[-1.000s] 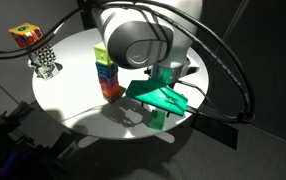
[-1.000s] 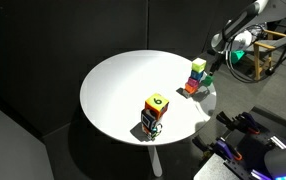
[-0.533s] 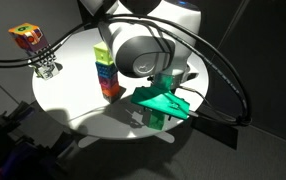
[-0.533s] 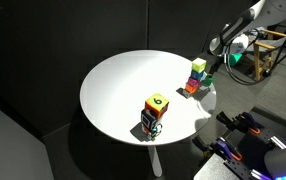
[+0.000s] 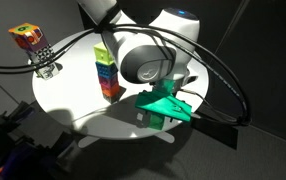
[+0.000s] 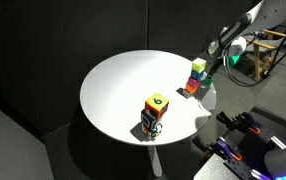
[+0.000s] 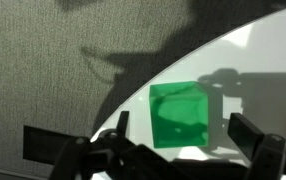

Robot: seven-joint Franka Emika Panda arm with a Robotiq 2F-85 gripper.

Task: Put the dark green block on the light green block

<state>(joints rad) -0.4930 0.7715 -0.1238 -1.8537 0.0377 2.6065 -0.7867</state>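
Note:
The open fingers are already on either side of the dark green block with clear gaps, so the gripper will go down a little and close around the dark green block.
The dark green block [image 7: 179, 115] sits on the round white table [image 5: 73, 95] close to its edge; it also shows in an exterior view [image 5: 155, 119]. My gripper [image 7: 183, 130] is open and hangs over it, one finger [image 7: 118, 125] on each side with gaps, not touching. In an exterior view my gripper [image 5: 166, 104] has a teal body just above the block. The light green block [image 5: 102, 54] tops a stack of coloured cubes to the left of the gripper; it also shows in an exterior view [image 6: 199, 66], next to my gripper [image 6: 221, 58].
A multicoloured cube [image 5: 25, 36] stands on a patterned holder [image 5: 45, 63] at the far rim, also in an exterior view [image 6: 155, 105]. The table edge [image 7: 133, 85] runs close by the dark green block. Black cables [image 5: 228, 80] loop around the arm.
My gripper has sunk a little lower and nearer the table edge over the dark green block. The blocks have not moved.

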